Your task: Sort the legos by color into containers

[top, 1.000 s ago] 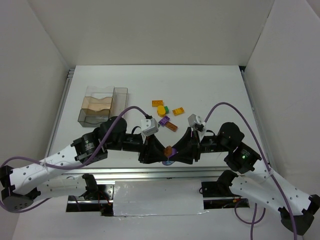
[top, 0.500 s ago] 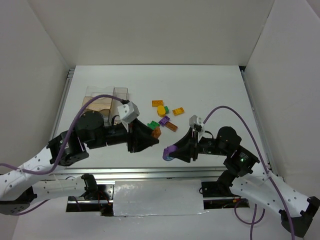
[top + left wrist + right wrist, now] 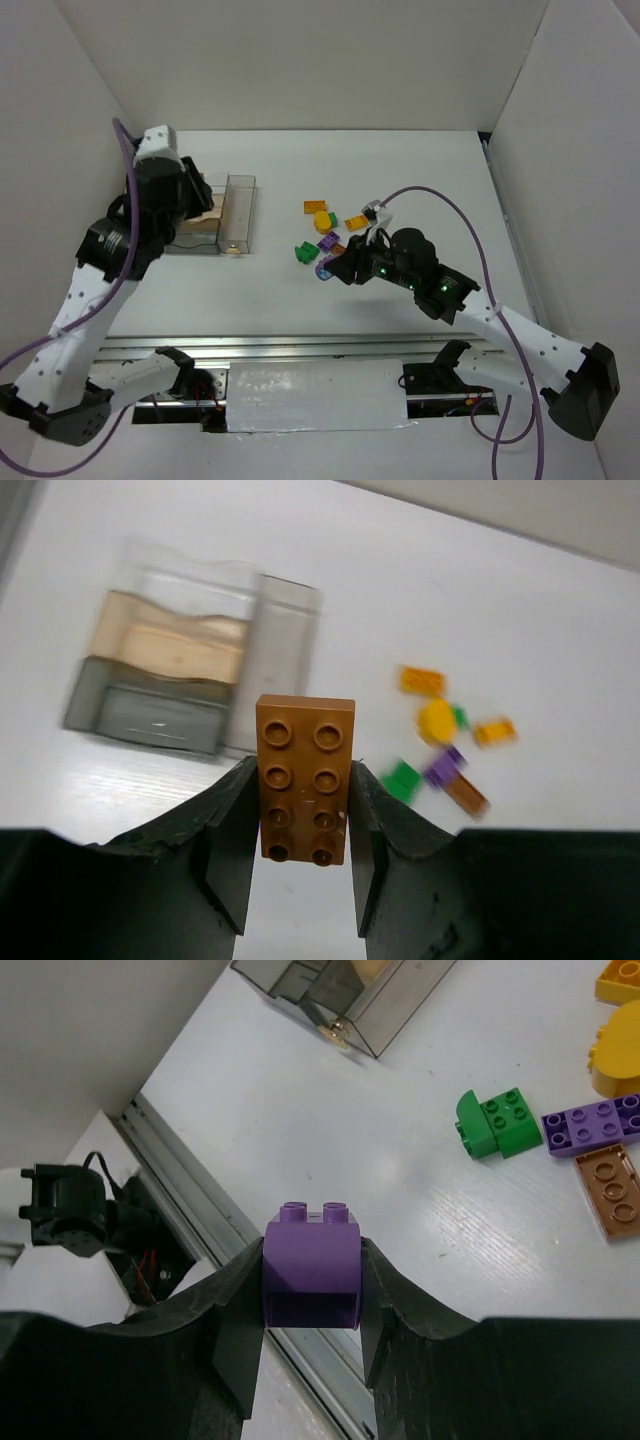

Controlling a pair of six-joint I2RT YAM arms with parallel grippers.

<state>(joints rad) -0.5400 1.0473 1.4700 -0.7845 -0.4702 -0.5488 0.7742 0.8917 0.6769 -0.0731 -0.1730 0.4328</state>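
The left gripper should next move outward and down and release the lego inside the clear section of the container beyond the tan insert [image 3: 217, 184], as that section lies below and outward of the gripper.
My left gripper [image 3: 302, 768] is shut on a brown-orange two-by-four lego [image 3: 304, 776], held in the air near the containers [image 3: 190, 670]. In the top view that arm reaches over the clear bins [image 3: 240, 182] at the left. A purple rounded lego [image 3: 310, 1270] is clamped in my right gripper [image 3: 310, 1250], low over the table beside the loose pile [image 3: 324, 272]. On the table lie a green lego [image 3: 304, 251], a purple flat lego [image 3: 328, 240], a yellow one [image 3: 322, 220] and two orange ones [image 3: 316, 206] [image 3: 356, 222].
The wider bin holds a tan wavy insert [image 3: 170, 645]. A brown flat lego [image 3: 610, 1190] lies next to the purple flat one [image 3: 592, 1125]. A metal rail [image 3: 300, 345] runs along the table's near edge. White walls enclose the table on three sides.
My left arm has swung up and to the left, carrying the brown-orange lego from the table's near middle to the bins. My right arm has stretched forward with the purple lego toward the pile.
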